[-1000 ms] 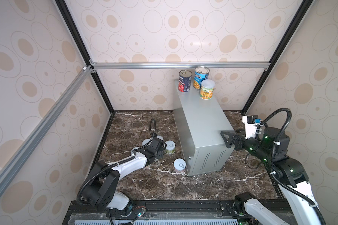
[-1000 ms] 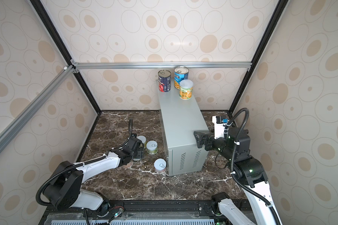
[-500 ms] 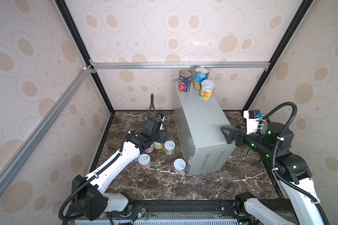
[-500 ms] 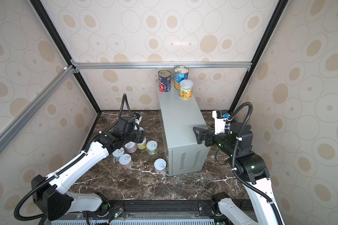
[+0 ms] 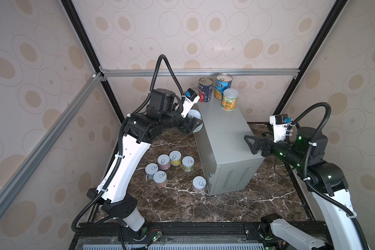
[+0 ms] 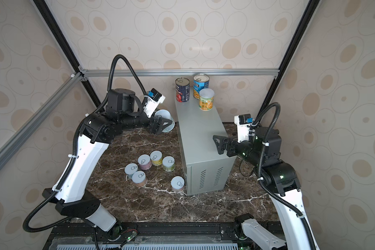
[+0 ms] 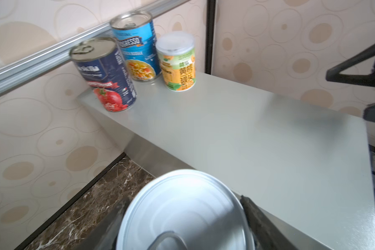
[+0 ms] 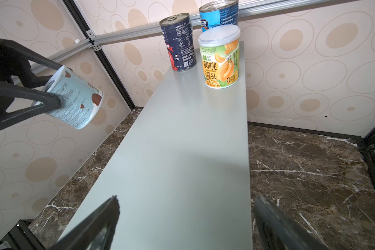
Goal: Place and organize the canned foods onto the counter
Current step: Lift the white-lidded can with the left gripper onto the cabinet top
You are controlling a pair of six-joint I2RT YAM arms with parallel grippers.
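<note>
Next I should swing my left gripper in over the counter, level and lower the tilted can onto the counter's bare middle, then release it, since cans occupy the counter's far end.
My left gripper (image 5: 193,126) is shut on a short pale-blue can (image 5: 196,118), tilted in the air just off the left top edge of the counter (image 5: 223,138). The left wrist view shows that can's white lid (image 7: 182,212) filling the space between the fingers. A navy-red can (image 5: 205,89), a blue-yellow can (image 5: 223,85) and a white-lidded green-yellow can (image 5: 229,101) stand at the counter's far end. Several short pastel cans (image 5: 174,158) stand on the marble left of the counter. My right gripper (image 5: 249,144) is open and empty over the counter's right edge.
One more short can (image 5: 199,184) stands alone by the counter's front left corner. The dark marble floor (image 5: 204,207) surrounds the counter. An aluminium bar (image 5: 199,72) crosses behind the far cans, with patterned walls close on three sides.
My left arm has risen from the marble floor to counter-top height, carrying the pale-blue can toward the counter. The right gripper has shifted slightly and stays open.
</note>
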